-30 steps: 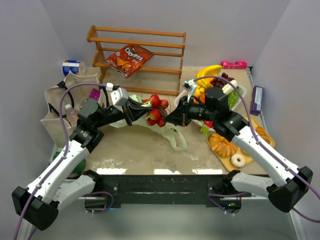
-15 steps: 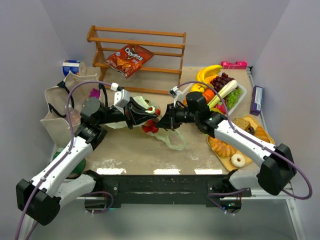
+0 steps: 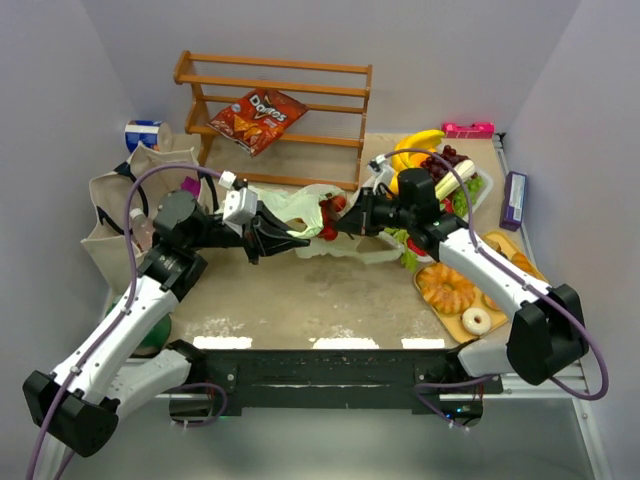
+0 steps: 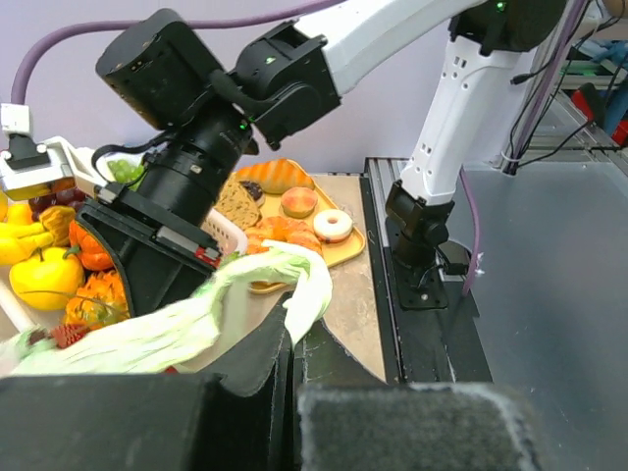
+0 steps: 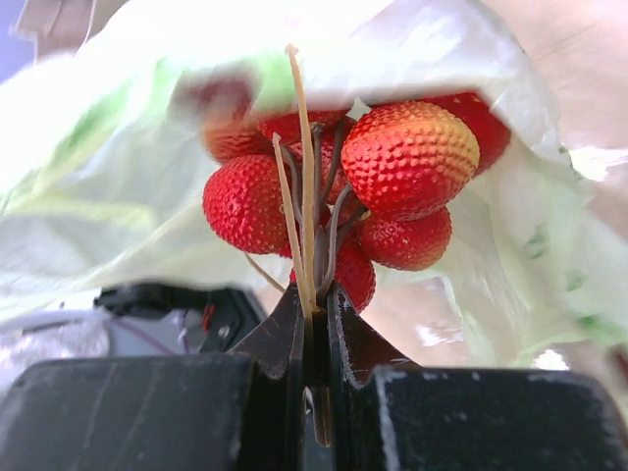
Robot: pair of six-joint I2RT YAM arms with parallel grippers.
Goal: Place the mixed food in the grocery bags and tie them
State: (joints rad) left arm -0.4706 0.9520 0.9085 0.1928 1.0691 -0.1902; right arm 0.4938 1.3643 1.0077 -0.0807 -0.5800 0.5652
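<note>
My right gripper should lower the bunch of red bumpy fruit [image 5: 392, 177] into the bag's opening and let go of the fruit's stems, because that opening spreads below the gripper.
My left gripper [image 3: 258, 233] is shut on a loop handle of the pale green plastic bag [image 3: 300, 215], seen in its wrist view [image 4: 294, 294]. My right gripper [image 3: 352, 226] is shut on the stems of a bunch of red bumpy fruit [image 5: 392, 177], held at the bag's mouth [image 5: 118, 196]; the bunch shows between the two grippers in the top view [image 3: 330, 212]. The beige tote [image 3: 125, 200] stands at the left with a clear bottle [image 3: 143, 232] in it. A red chip packet [image 3: 257, 118] lies on the wooden rack.
A white basket [image 3: 478, 185] of bananas, grapes and vegetables sits at the right back. A yellow tray [image 3: 440, 298] holds croissants and a doughnut. A wooden rack [image 3: 280, 120] stands at the back, a purple box [image 3: 515, 200] at the right wall, a pink item [image 3: 468, 129] behind.
My right gripper moved back toward the rack. The bag now lies stretched between the grippers, and the red fruit bunch went from hanging in the open to sitting at the bag's mouth.
</note>
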